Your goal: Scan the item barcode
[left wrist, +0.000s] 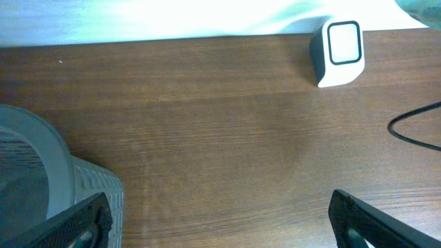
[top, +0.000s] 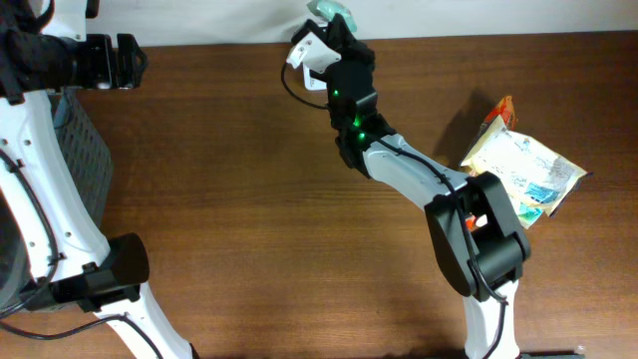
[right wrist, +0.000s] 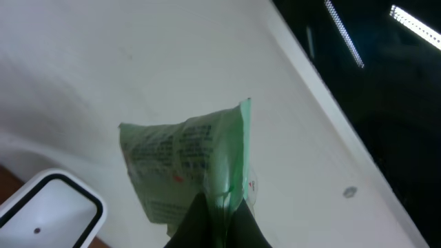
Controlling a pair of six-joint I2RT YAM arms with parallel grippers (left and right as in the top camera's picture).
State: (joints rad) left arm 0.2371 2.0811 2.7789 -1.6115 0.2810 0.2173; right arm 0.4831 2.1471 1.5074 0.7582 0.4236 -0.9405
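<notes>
The right gripper swings back and to the right in the overhead view next, tilting down to free the packet over the snack pile, since the others lie there.
My right gripper [right wrist: 219, 215] is shut on a green snack packet [right wrist: 186, 162], pinching its sealed edge, and holds it up by the wall. The white barcode scanner [right wrist: 48, 210] with its black-framed window sits just below and left of the packet. From overhead, the right gripper [top: 334, 35] is at the table's far edge, the green packet [top: 329, 10] pokes out beyond it and the scanner [top: 307, 55] lies right beside it. The left wrist view shows the scanner [left wrist: 337, 52] far ahead. My left gripper [left wrist: 220, 220] is open over bare wood.
A pile of snack packets [top: 518, 165] lies at the right of the table. A grey mesh basket [left wrist: 62, 186] stands at the left, beside my left gripper. A black cable [left wrist: 413, 131] on my right arm hangs above the wood near the scanner.
</notes>
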